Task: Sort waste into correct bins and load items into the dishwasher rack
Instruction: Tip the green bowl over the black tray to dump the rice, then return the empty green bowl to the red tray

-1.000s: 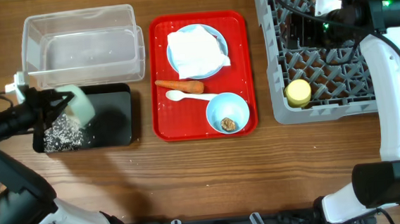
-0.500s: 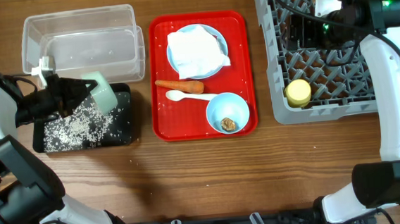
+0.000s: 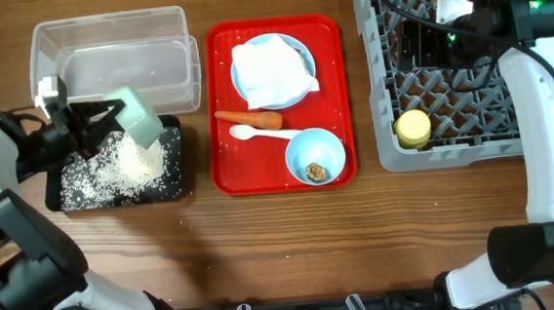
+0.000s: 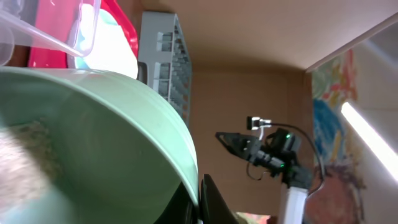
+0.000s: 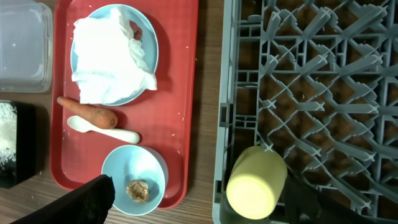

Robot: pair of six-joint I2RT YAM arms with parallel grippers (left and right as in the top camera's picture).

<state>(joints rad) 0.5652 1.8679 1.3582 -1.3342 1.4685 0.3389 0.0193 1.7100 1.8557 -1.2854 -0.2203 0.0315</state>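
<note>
The left gripper will carry the bowl over to the red tray's bare near corner (image 3: 246,165), which is to its right in the overhead view, then level the bowl, lower it and release it.
My left gripper (image 3: 97,126) is shut on the rim of the pale-green bowl (image 3: 140,116) and holds it tipped over the black tray (image 3: 173,177). White rice (image 3: 126,165) lies spread in that tray. In the left wrist view the bowl (image 4: 93,143) fills the lower left of the frame, its rim pinched between my fingers (image 4: 200,202). The napkin (image 3: 273,69) lies on the blue plate (image 3: 241,65). The carrot (image 3: 248,119), the white spoon (image 3: 256,132) and the light-blue bowl (image 3: 314,152) holding the brown lump (image 3: 316,172) sit on the red tray. The yellow cup (image 3: 413,128) stands in the rack (image 3: 452,148). My right gripper (image 5: 199,190) is open and empty above the rack's front left.
The clear tub (image 3: 114,64) stands behind the black tray. The red tray (image 3: 227,168) lies between the bins and the rack. The right arm (image 3: 548,116) runs along the table's right side.
My left gripper has carried the green bowl to the right over the black tray. More rice now lies in the tray and has spread to the right. The right arm has not moved.
</note>
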